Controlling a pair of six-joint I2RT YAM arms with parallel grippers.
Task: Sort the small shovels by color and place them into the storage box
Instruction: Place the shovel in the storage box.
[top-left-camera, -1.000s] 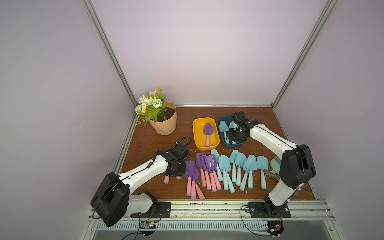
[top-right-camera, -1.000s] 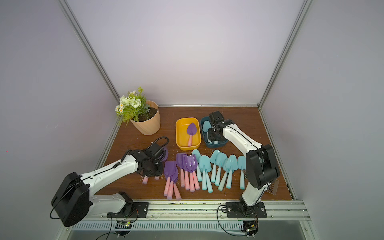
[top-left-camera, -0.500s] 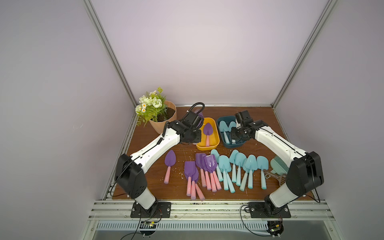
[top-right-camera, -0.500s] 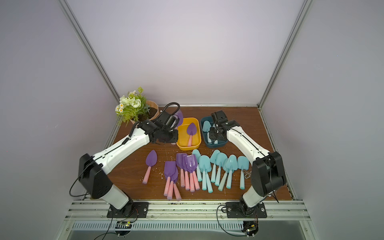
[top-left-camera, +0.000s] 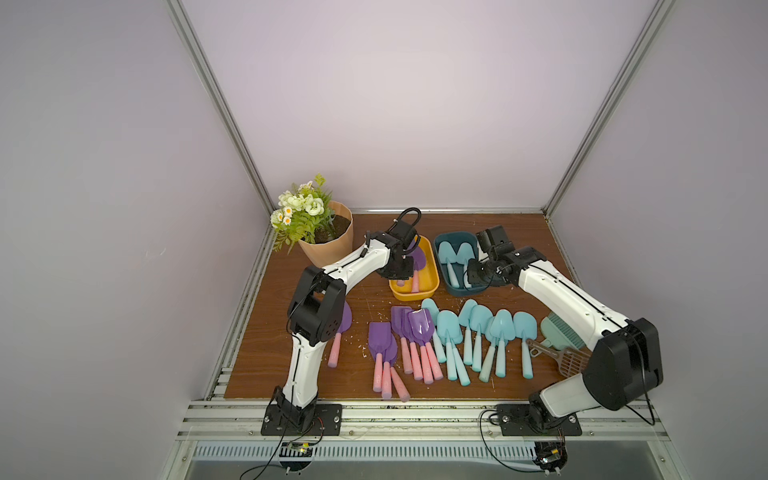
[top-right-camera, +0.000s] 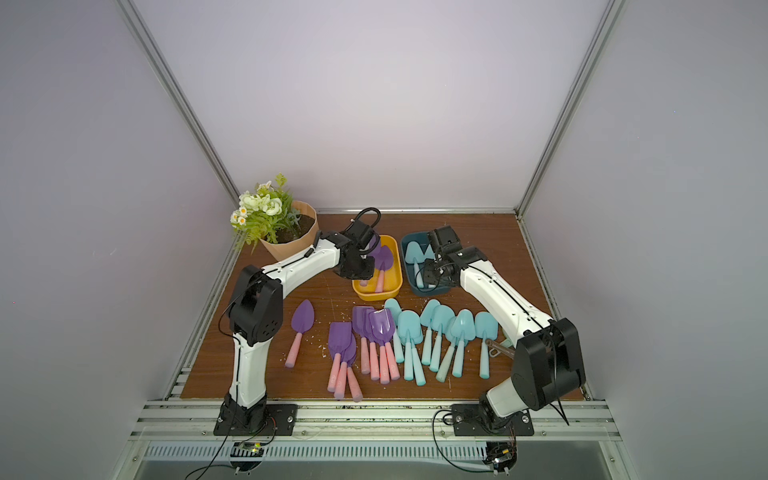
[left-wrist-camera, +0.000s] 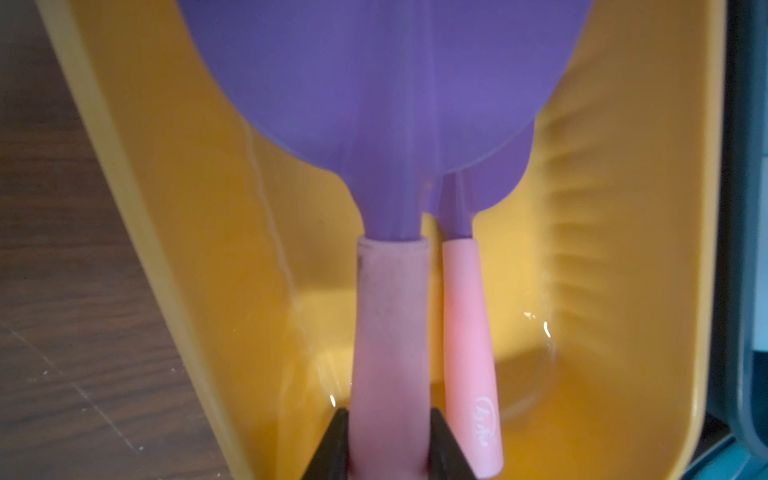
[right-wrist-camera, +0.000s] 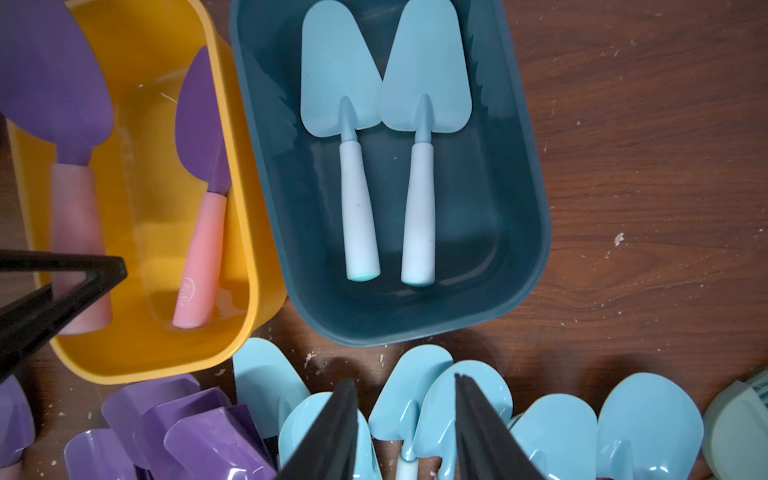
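Observation:
The robot's left gripper needs to go down toward the bottom of the yellow box to let go of the pink handle, since another purple shovel already lies there.
My left gripper (left-wrist-camera: 388, 444) is shut on the pink handle of a purple shovel (left-wrist-camera: 374, 83) and holds it inside the yellow box (left-wrist-camera: 602, 208). A second purple shovel (left-wrist-camera: 467, 332) lies in that box beside it. My right gripper (right-wrist-camera: 405, 380) is open and holds nothing. It hovers at the front of the teal box (right-wrist-camera: 519, 208), where two aqua shovels (right-wrist-camera: 340, 83) lie side by side. In both top views, purple shovels (top-left-camera: 409, 332) and aqua shovels (top-left-camera: 478, 328) lie in a row on the table. One purple shovel (top-right-camera: 302, 320) lies alone at the left.
A flower pot (top-left-camera: 328, 245) stands at the back left beside the left arm. A green brush (top-left-camera: 561, 336) and a brown slotted scoop (top-left-camera: 557, 357) lie at the right, under the right arm. Crumbs of soil dot the wooden table (top-left-camera: 532, 232).
My left arm has swung from the table's front left back to the yellow box, with a purple shovel in its gripper. The right arm has drawn back a little to the right and front.

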